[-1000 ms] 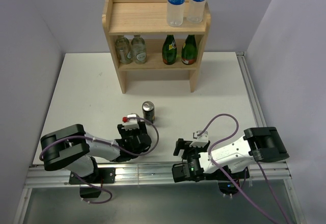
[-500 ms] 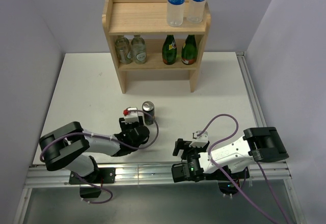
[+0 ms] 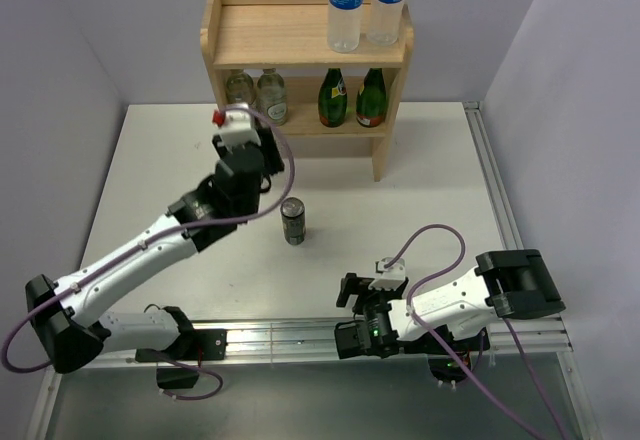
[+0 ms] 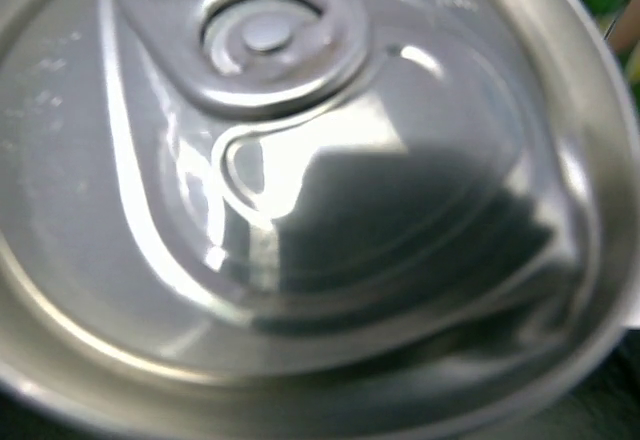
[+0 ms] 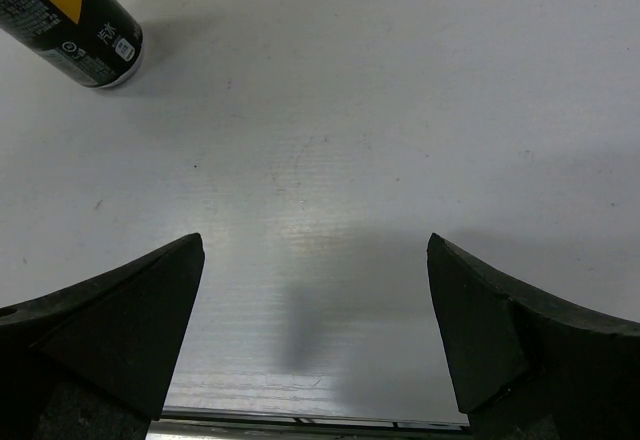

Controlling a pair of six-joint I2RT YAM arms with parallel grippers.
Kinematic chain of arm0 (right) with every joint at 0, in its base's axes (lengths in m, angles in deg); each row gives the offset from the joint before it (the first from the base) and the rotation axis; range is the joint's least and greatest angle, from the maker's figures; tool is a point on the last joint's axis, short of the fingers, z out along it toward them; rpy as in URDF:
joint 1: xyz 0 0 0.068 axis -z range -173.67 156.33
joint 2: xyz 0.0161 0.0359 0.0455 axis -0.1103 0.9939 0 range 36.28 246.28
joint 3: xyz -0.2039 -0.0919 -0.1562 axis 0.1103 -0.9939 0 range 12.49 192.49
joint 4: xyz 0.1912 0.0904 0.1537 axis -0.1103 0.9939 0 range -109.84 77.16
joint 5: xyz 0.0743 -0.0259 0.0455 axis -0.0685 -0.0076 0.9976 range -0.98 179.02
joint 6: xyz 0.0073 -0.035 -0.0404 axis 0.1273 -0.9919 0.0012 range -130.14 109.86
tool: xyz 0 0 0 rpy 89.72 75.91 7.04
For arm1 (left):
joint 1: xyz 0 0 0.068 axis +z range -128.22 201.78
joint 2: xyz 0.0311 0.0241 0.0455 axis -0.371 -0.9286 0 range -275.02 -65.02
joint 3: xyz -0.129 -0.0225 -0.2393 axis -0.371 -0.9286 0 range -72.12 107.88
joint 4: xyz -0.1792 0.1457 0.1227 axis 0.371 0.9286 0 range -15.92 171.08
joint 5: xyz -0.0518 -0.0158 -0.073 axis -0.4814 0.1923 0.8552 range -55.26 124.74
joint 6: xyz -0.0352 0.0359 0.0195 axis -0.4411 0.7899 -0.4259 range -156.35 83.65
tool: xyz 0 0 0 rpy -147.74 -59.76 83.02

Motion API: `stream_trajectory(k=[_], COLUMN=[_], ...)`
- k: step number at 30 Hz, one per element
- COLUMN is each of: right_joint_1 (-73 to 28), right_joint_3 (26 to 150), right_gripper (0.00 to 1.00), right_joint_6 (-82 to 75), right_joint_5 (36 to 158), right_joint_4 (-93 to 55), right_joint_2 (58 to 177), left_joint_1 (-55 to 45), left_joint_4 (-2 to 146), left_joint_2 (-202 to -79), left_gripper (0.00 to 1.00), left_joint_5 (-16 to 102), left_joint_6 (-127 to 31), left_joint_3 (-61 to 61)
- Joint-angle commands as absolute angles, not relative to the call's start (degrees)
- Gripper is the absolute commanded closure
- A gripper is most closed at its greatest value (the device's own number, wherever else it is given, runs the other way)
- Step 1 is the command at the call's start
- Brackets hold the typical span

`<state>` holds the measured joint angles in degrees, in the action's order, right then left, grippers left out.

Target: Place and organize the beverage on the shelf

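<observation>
My left gripper holds the dark can and will next go up, carry it outward onto the end of the top level opposite the water bottles and let go of it, because that end is empty.
My left gripper (image 3: pixel 264 150) is raised in front of the left end of the wooden shelf's (image 3: pixel 290 52) lower tier. The silver top of a dark can (image 4: pixel 300 190) fills the left wrist view and hides the fingers, so the can sits in the gripper. A second dark can (image 3: pixel 292 221) stands on the table; it also shows in the right wrist view (image 5: pixel 75 30). Two water bottles (image 3: pixel 347 5) stand on the shelf's top right. Two green bottles (image 3: pixel 333 97) stand on the lower tier's right. My right gripper (image 5: pixel 315 243) is open and empty, low by the table's near edge (image 3: pixel 352 292).
Two pale bottles (image 3: pixel 256 97) stand on the left of the lower tier, just beyond my left gripper. The shelf's left side panel (image 3: pixel 239 155) reaches the table beside the left wrist. A metal rail (image 3: pixel 300 338) runs along the near edge.
My left arm has lifted from near the table's front edge and reached far forward to the shelf's lower tier. The standing can and the right arm have not moved.
</observation>
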<state>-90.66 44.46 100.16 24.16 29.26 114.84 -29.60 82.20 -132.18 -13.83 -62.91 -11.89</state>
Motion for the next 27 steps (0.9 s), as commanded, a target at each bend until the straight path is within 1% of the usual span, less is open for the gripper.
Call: stream_trajectory(k=[1, 2, 4, 7, 10, 11, 13, 14, 17, 27], right_joint_1=[-91.3, -91.6, -91.8, -92.6, -93.2, -93.4, -94.0, -94.2, -94.7, -95.4], right_joint_3=[46.9, 47.1, 47.1, 47.0, 47.0, 47.0, 47.0, 47.0, 46.9, 46.0], right_gripper=[0.01, 0.01, 0.01, 0.01, 0.01, 0.01, 0.01, 0.01, 0.01, 0.01], right_joint_6=[101.7, 102.1, 103.5, 105.4, 107.4, 107.9, 108.8, 109.0, 109.7, 111.9], right_joint_5=[21.7, 21.7, 21.7, 21.9, 22.0, 22.0, 22.2, 22.2, 22.3, 22.7], right_joint_4=[29.5, 30.3, 31.2, 32.8, 34.0, 34.3, 34.6, 34.6, 34.1, 34.7], right_joint_2=[115.4, 115.3, 115.3, 115.3, 115.6, 115.8, 116.2, 116.4, 117.1, 117.7], left_joint_1=[-25.8, -25.1, -22.9, -19.5, -16.9, -16.3, -14.5, -13.6, -12.3, -5.9], left_joint_4=[84.9, 86.9, 88.7, 93.3, 96.0, 97.1, 100.0, 100.9, 102.6, 101.4], left_joint_2=[-135.3, -136.6, -140.0, -144.6, -149.7, -152.5, -155.5, -158.2, -162.2, -168.7], left_gripper=[1.0, 1.0, 1.0, 1.0, 1.0, 1.0, 1.0, 1.0, 1.0, 1.0], left_joint_5=[-10.5, -9.3, -8.2, -4.6, -3.4, -3.0, -2.0, -1.6, -1.3, 2.1], left_joint_6=[-53.0, -51.1, -49.6, -47.9, -45.4, -44.2, -43.2, -42.4, -41.1, -42.2], left_joint_3=[3.1, 9.3, 15.0, 28.9, 37.1, 42.5, 48.1, 53.0, 58.9, 62.2])
